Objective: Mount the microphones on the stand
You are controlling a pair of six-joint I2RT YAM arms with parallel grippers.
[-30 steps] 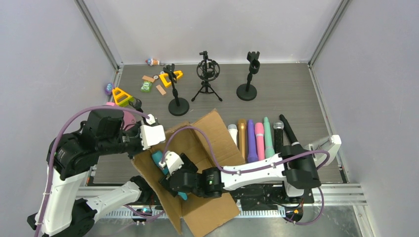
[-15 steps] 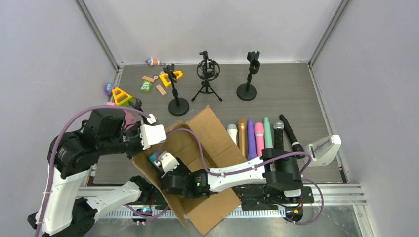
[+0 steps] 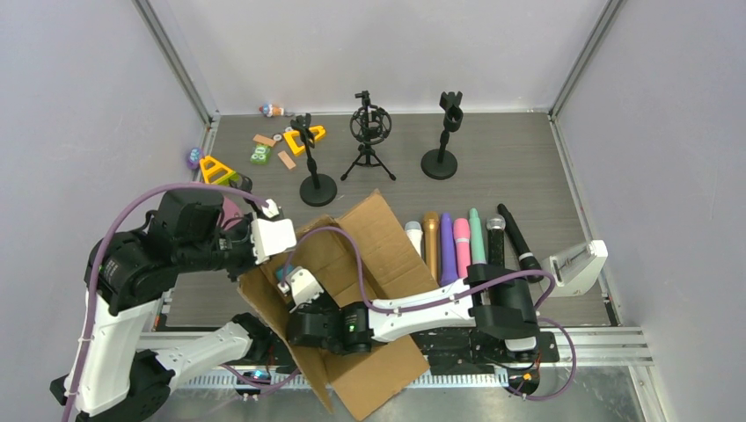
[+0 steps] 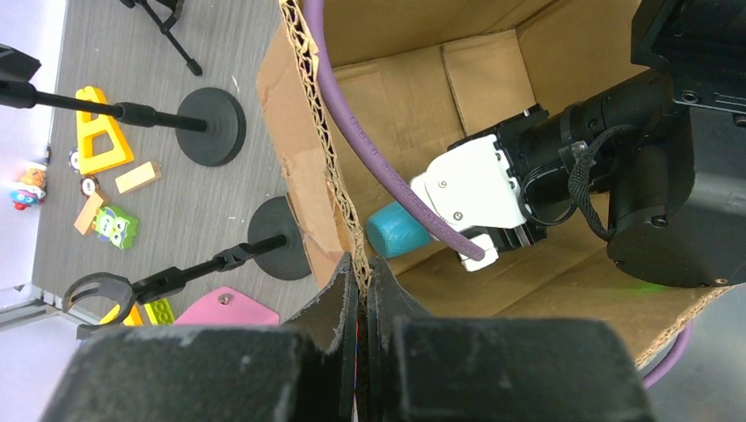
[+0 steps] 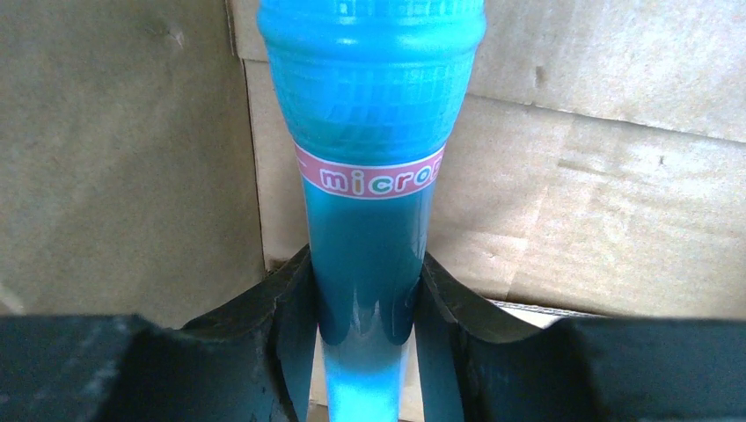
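The right gripper should rise clear, because the sides of the box surround the cyan microphone, then carry it toward the row and lower it to release beside the white microphone.
A cyan microphone lies inside the open cardboard box. My right gripper reaches into the box and is shut on the microphone's slim handle, head pointing away. In the left wrist view the cyan head shows beside the right wrist. My left gripper is shut on the box's corrugated left wall. Several more microphones lie in a row on the table, from white through purple to black. At the back are two round-base stands and a tripod stand.
Small toys lie at the back left: yellow triangles, blocks, a pink piece. A white bracket sits at the right edge. The right arm's purple cable crosses the box. Walls enclose the table.
My right arm has pushed further left into the box and its jaws have closed onto the cyan microphone. The box has shifted slightly. The left gripper kept its hold on the wall.
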